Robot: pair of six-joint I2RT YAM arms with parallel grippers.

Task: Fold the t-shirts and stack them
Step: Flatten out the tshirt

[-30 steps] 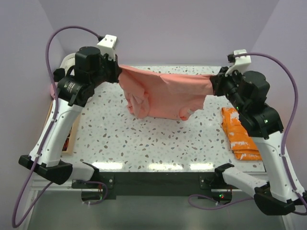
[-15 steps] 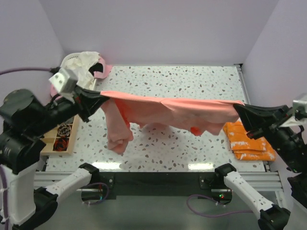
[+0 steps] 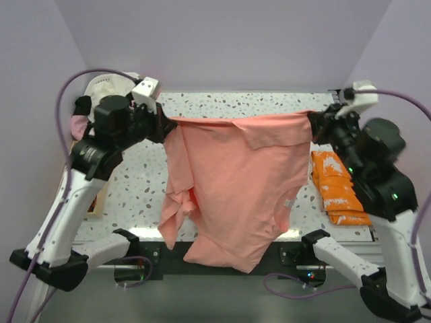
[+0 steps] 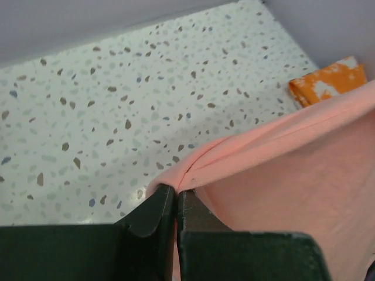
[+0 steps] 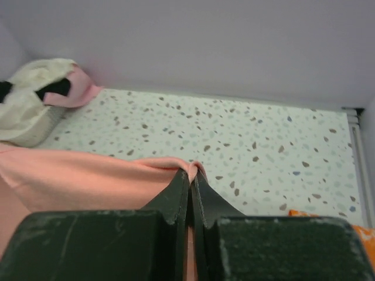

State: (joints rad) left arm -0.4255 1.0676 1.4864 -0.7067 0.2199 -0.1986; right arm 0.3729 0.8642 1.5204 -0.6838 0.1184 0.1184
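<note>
I will next move my left gripper down and outward to let go of the t-shirt's corner on the bare far part of the table, which is below and outward of it, because cloth hangs over the table's near edge.
A salmon-pink t-shirt hangs stretched in the air between both arms, its lower part draping past the table's near edge. My left gripper is shut on its left top corner. At the right top corner, my right gripper is shut on the cloth. A small white label shows on the shirt's right side. A folded orange t-shirt with white splotches lies on the table at the right, also visible in the left wrist view. More t-shirts, cream and pink, are heaped at the back left.
The speckled table spans the scene. A wooden tray sits at the left edge, mostly hidden by the left arm. Purple walls close in at the back and both sides. The cream and pink heap shows in the right wrist view.
Both arms have swung back toward the rear of the table. The pink t-shirt, bunched before, now hangs open and flat, draping down past the near edge.
</note>
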